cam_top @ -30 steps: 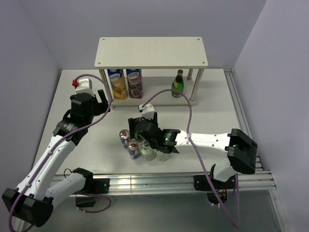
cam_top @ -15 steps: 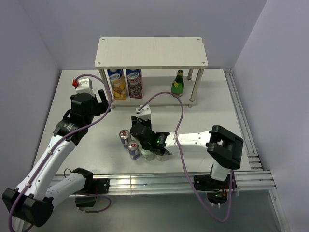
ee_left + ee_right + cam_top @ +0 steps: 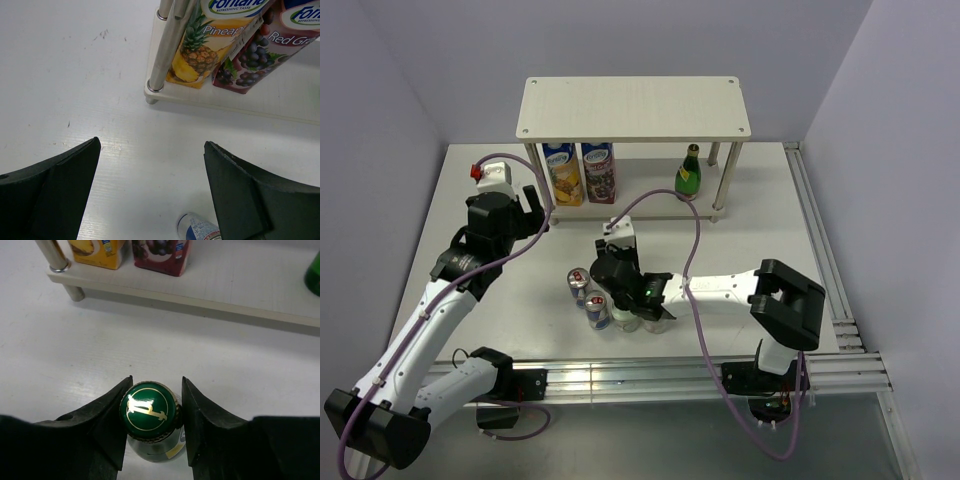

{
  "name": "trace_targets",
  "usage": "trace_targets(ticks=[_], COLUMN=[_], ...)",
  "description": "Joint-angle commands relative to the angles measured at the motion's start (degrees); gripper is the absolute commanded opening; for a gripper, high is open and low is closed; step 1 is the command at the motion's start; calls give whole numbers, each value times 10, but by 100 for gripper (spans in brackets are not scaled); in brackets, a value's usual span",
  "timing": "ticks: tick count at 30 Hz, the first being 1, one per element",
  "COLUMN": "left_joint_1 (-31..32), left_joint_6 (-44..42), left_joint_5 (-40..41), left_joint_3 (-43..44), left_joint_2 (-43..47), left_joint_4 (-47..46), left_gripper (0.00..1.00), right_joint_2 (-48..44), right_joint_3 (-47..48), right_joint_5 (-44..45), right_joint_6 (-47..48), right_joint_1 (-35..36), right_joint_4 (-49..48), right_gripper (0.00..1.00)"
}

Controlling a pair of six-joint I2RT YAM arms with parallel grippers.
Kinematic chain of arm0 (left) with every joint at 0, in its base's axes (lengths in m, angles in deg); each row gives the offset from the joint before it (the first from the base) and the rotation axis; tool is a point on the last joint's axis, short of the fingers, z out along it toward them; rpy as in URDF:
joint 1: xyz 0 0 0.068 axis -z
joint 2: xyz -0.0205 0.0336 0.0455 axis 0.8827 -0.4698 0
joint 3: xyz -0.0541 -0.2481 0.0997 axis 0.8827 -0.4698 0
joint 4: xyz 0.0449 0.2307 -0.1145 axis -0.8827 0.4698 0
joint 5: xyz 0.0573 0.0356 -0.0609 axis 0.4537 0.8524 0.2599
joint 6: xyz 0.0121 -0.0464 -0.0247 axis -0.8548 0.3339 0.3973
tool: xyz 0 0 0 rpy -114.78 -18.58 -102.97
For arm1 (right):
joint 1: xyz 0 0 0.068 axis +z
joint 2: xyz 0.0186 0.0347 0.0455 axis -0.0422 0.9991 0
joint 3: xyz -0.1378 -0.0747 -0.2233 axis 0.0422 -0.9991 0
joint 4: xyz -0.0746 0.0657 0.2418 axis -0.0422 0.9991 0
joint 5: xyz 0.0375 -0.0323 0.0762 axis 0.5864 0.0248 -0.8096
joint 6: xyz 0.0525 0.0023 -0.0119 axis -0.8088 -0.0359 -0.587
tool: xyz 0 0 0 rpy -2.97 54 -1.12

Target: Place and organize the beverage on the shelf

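Observation:
The free spot (image 3: 655,181) (image 3: 262,277) on the lower board beside the dark green bottle is outward of my right gripper. I will lift the held bottle, carry it outward to that spot and let go.
The shelf (image 3: 636,108) stands at the back, with one dark green bottle (image 3: 689,172) upright on its lower board (image 3: 240,287). A second green bottle (image 3: 149,409) stands on the table, and my right gripper (image 3: 156,385) is shut on its neck just under the cap. In the top view that gripper (image 3: 616,288) covers it, amid two blue-and-silver cans (image 3: 578,283) (image 3: 598,311) and two clear bottles (image 3: 626,319) (image 3: 656,321). My left gripper (image 3: 532,207) hangs open near the shelf's left leg (image 3: 167,45), nothing between its fingers (image 3: 75,172); a can (image 3: 197,227) shows below.
A pineapple juice carton (image 3: 561,173) and a red grape carton (image 3: 599,171) stand at the left of the lower board. The right arm's purple cable (image 3: 665,200) loops in front of the shelf. The shelf's top board leaves most of the lower board in view from above.
My right gripper has gone from open to shut on the green bottle's neck. The right arm's elbow swung left and forward. The left arm has not moved.

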State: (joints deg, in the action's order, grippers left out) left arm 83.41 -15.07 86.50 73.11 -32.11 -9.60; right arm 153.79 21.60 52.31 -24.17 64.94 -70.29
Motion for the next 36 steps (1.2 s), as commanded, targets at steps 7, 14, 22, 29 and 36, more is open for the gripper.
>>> trace_targets(ticks=[7, 14, 22, 29, 36], left_joint_1=[-2, -2, -2, -2, -2], left_joint_6=[-10, -10, -10, -10, -10], left_joint_5=[-10, -13, -13, -16, -23], left_joint_3=[-1, 1, 2, 2, 3], left_joint_2=[-5, -7, -12, -16, -24], left_joint_4=[-18, -18, -17, -17, -16], left_gripper=[91, 91, 91, 91, 90], right_joint_2=[-97, -95, -41, 20, 75], right_joint_3=[53, 88, 148, 176, 204], right_joint_5=[59, 12, -23, -32, -26], right_joint_6=[71, 96, 114, 116, 127], right_joint_1=[-84, -180, -245, -280, -294], right_joint_4=[-44, -68, -86, -124, -152], right_gripper=[0, 0, 0, 0, 0])
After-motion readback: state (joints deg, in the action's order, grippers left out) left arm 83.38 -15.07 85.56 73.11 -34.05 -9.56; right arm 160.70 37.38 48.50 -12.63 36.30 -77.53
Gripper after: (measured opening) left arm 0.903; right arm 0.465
